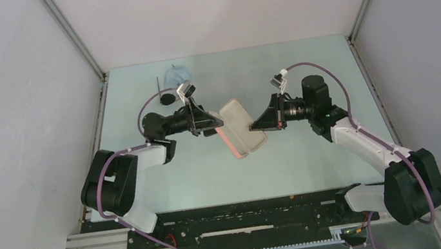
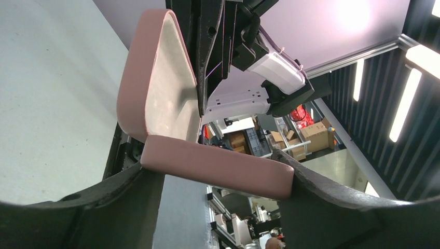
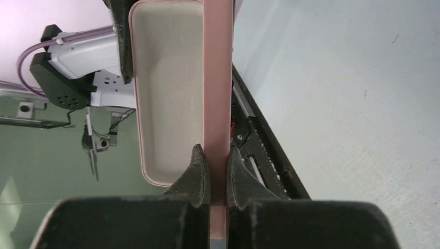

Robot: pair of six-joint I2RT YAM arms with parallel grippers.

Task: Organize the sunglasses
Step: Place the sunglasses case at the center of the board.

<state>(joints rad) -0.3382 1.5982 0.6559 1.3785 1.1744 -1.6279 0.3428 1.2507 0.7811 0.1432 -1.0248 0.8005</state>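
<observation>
The open case [image 1: 241, 127] hangs above the table, so my right gripper will next tilt down and move lower and outward onto the bare tabletop to release the pink edge.
The pink oblong case [image 1: 241, 127] hangs open above the middle of the table, held between both grippers. My left gripper [image 1: 215, 125] is shut on one half of the case [image 2: 218, 168]; the other half [image 2: 166, 88] stands up, showing a cream lining. My right gripper [image 1: 257, 124] is shut on the edge of the case [image 3: 217, 78], its gripper [image 3: 218, 171] pinching the pink wall. The tray inside [image 3: 168, 93] holds nothing. The sunglasses [image 1: 166, 97] lie on the table at the back left, a dark round lens and a thin wire arm showing, behind my left arm.
A light blue cloth [image 1: 176, 75] lies just behind the sunglasses near the back left corner. White walls with metal posts [image 1: 72, 38] close in the table on three sides. The black base rail [image 1: 244, 222] runs along the near edge.
</observation>
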